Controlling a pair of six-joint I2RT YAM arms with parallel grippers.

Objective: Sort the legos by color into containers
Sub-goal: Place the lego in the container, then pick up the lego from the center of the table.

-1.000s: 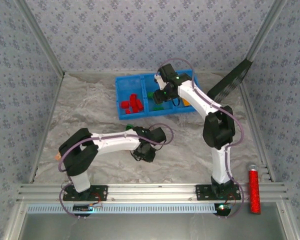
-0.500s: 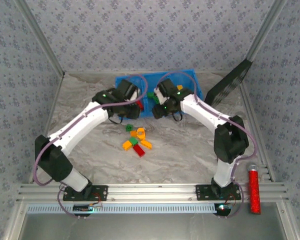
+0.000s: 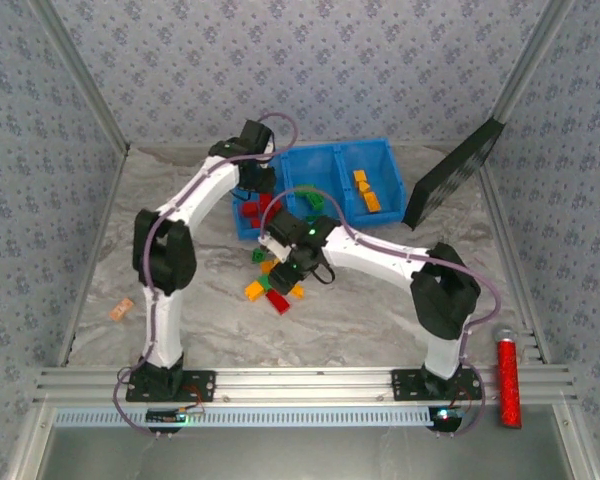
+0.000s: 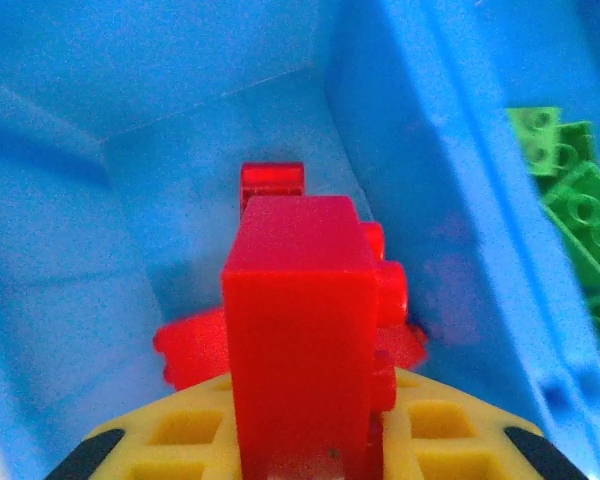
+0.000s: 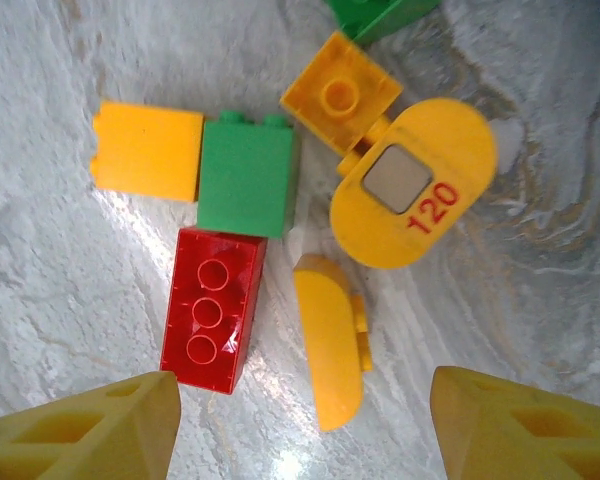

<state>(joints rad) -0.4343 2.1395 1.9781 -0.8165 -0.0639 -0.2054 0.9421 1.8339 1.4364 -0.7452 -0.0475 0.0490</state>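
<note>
The left gripper should next lower the lego it holds toward the bottom of the tray's section with the other red legos, which is below, and release the lego among its color.
My left gripper [image 3: 251, 192] hangs over the left compartment of the blue tray, the containers [image 3: 350, 148]. In the left wrist view it [image 4: 305, 440] is shut on a red lego [image 4: 300, 300], with more red legos [image 4: 195, 345] lying below in that compartment [image 4: 420, 200] and green legos [image 4: 570, 190] in the one beside it. My right gripper [image 3: 291, 268] hovers open over the loose legos on the table. Below its fingers [image 5: 302, 400] lie a red lego [image 5: 212, 310], a curved yellow piece [image 5: 330, 340], a green lego [image 5: 248, 185] and orange legos [image 5: 147, 150].
A rounded yellow piece marked 120 [image 5: 415, 185] lies among the pile. Orange legos [image 3: 365, 190] sit in the tray's right compartment. A black panel [image 3: 450, 175] leans at the back right. A red cylinder [image 3: 506, 380] lies near the front rail, a tan block [image 3: 121, 309] at left.
My left arm went from the table's middle to the tray's left compartment. My right arm came back from the tray to the pile, its jaws widening.
</note>
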